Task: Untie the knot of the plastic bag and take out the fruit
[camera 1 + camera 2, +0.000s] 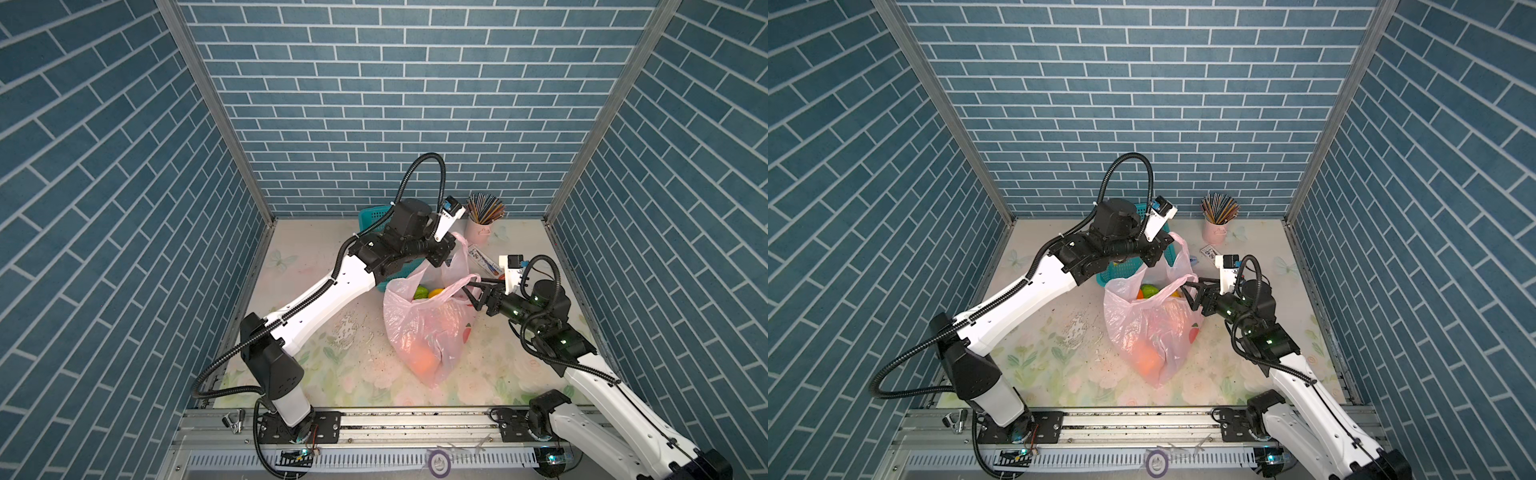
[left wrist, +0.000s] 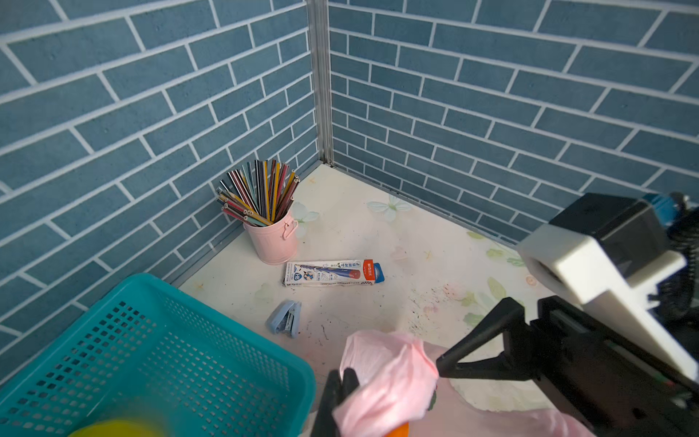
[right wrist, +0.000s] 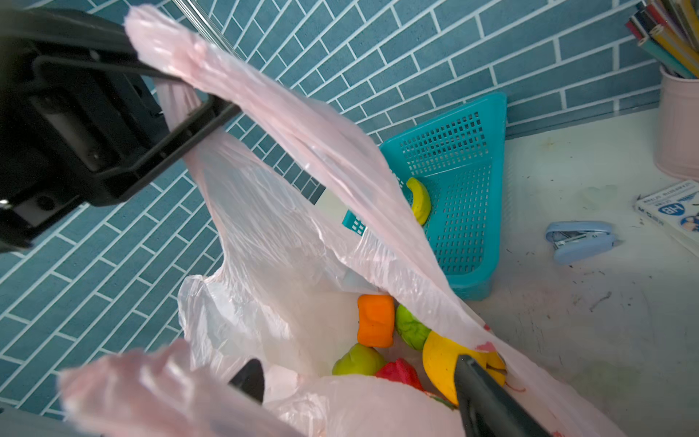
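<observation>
My left gripper should carry the bag's far handle outward over the teal basket (image 1: 1118,271) (image 2: 185,356) and let go of it there, because the bag's near edge hides much of the fruit.
The pink plastic bag (image 1: 424,328) stands on the table with its mouth wide open. There is no knot yet; the two handle loops stand apart. My left gripper (image 1: 451,251) (image 2: 342,386) is shut on the far handle (image 2: 386,370) and holds it up. My right gripper (image 1: 473,293) (image 3: 357,369) is open at the bag's near rim, and the other handle (image 1: 467,279) drapes over it. Fruit lies inside the bag: an orange one (image 3: 374,321), two green ones (image 3: 357,361), a yellow one (image 3: 440,359) and a red one (image 3: 397,372).
A teal basket (image 1: 368,216) (image 2: 151,359) stands behind the bag with a yellow banana (image 3: 420,200) in it. At the back right are a pink pencil cup (image 1: 480,230), a pencil box (image 2: 333,272) and a blue stapler (image 2: 285,318). Brick-patterned walls enclose three sides.
</observation>
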`<action>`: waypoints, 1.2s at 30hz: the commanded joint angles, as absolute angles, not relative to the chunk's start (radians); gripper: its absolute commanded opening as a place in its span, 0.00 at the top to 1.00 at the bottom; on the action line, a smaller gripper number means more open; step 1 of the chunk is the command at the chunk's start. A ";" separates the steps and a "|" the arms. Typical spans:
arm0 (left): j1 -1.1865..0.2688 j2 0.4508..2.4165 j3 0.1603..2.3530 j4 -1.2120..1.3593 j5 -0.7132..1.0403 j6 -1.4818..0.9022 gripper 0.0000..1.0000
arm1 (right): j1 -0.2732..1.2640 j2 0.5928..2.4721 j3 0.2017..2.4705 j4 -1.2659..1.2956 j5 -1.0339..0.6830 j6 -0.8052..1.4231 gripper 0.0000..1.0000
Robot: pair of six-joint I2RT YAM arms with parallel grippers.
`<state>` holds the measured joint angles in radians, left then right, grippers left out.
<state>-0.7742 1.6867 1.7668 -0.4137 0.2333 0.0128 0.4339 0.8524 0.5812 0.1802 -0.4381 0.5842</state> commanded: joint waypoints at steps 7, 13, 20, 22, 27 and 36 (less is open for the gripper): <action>-0.646 1.675 1.768 -0.399 0.207 -0.234 1.00 | 0.501 0.960 0.676 0.251 -0.638 0.633 0.88; -0.581 1.723 1.797 -0.389 0.184 -0.288 1.00 | 0.702 0.873 0.671 0.027 -0.553 0.632 1.00; -0.563 1.787 1.872 -0.394 0.163 -0.260 1.00 | 0.891 0.843 0.585 -0.057 -0.542 0.725 1.00; -0.560 1.800 1.891 -0.389 0.159 -0.253 1.00 | 0.962 0.864 0.562 -0.074 -0.509 0.740 1.00; -0.555 1.833 1.954 -0.407 0.138 -0.230 1.00 | 1.110 0.988 0.521 -0.054 -0.455 0.758 1.00; -0.551 1.868 2.057 -0.497 0.119 -0.217 0.94 | 1.270 1.260 0.520 0.032 -0.471 0.791 1.00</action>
<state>-0.5678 1.8709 2.0098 -0.5251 0.1631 -0.2237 1.2282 1.1995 0.5133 0.0319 -0.4553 0.7414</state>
